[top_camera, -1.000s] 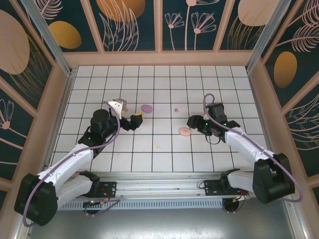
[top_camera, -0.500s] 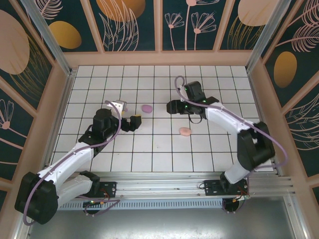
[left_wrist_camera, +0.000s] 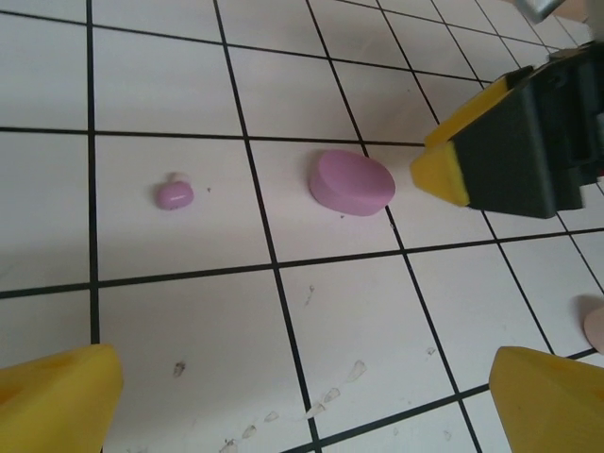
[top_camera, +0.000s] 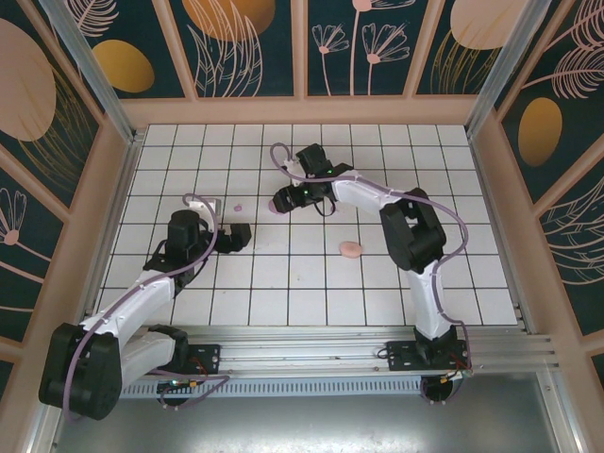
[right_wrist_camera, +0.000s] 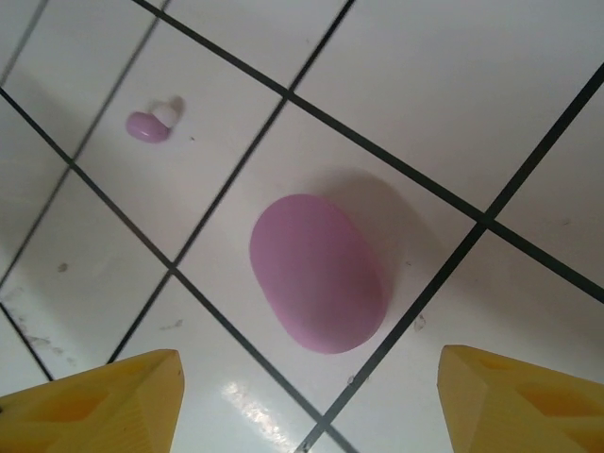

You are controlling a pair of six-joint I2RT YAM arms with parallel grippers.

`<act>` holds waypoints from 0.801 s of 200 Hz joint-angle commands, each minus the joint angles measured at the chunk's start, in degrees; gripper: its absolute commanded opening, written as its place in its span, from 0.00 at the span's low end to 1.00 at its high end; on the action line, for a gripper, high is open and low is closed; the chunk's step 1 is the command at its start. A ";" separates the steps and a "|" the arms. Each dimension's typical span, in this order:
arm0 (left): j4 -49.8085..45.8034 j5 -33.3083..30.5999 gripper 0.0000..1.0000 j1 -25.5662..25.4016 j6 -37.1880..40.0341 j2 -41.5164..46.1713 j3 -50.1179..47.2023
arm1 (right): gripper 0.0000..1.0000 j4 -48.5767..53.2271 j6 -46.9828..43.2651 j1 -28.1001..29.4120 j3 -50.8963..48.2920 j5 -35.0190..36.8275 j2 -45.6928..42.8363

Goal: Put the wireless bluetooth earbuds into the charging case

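Observation:
I will move my right gripper down next until its fingers are on either side of the long sides of the purple case [right_wrist_camera: 318, 274]. The case is below my right gripper, just ahead of its open fingers.
A closed oval purple case [right_wrist_camera: 318, 274] lies flat on the white tiles. My right gripper [right_wrist_camera: 311, 406] hovers open just above it, with a yellow fingertip on either side of its near end. From overhead the right gripper [top_camera: 286, 198] covers most of the purple case [top_camera: 274, 205]. One tiny purple earbud [right_wrist_camera: 148, 125] lies about a tile away from the case; the same purple earbud [left_wrist_camera: 175, 194] sits left of the purple case [left_wrist_camera: 351, 182] in the left wrist view. My left gripper [top_camera: 241, 236] is open and empty over bare tiles.
A closed pink case [top_camera: 350, 249] rests on the tiles right of centre, with its edge [left_wrist_camera: 596, 326] at the side of the left wrist view. Wooden walls [top_camera: 302, 111] ring the tiled floor. The right arm stretches diagonally across the middle.
My right arm swung from beside the pink case, across the floor to the left, and now hovers over the purple case. The left gripper drew back slightly toward the left.

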State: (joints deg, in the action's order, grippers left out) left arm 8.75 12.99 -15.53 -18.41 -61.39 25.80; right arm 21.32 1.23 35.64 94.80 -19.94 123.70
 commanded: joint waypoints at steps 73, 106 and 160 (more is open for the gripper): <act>0.13 3.02 0.98 0.93 -1.54 0.01 -0.48 | 0.77 8.10 -8.26 2.77 11.39 5.13 9.30; -0.46 2.91 0.99 0.87 -1.45 0.39 -0.46 | 0.77 8.77 -9.22 3.33 12.74 4.26 10.94; -0.64 2.74 0.99 1.03 -2.94 0.52 -0.16 | 0.71 10.31 -9.63 3.72 15.51 6.66 13.76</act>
State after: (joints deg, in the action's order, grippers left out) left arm 8.73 15.03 -14.94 -19.53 -61.49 25.50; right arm 29.63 -7.31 38.79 108.73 -14.61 135.48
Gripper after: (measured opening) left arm 0.986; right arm 0.739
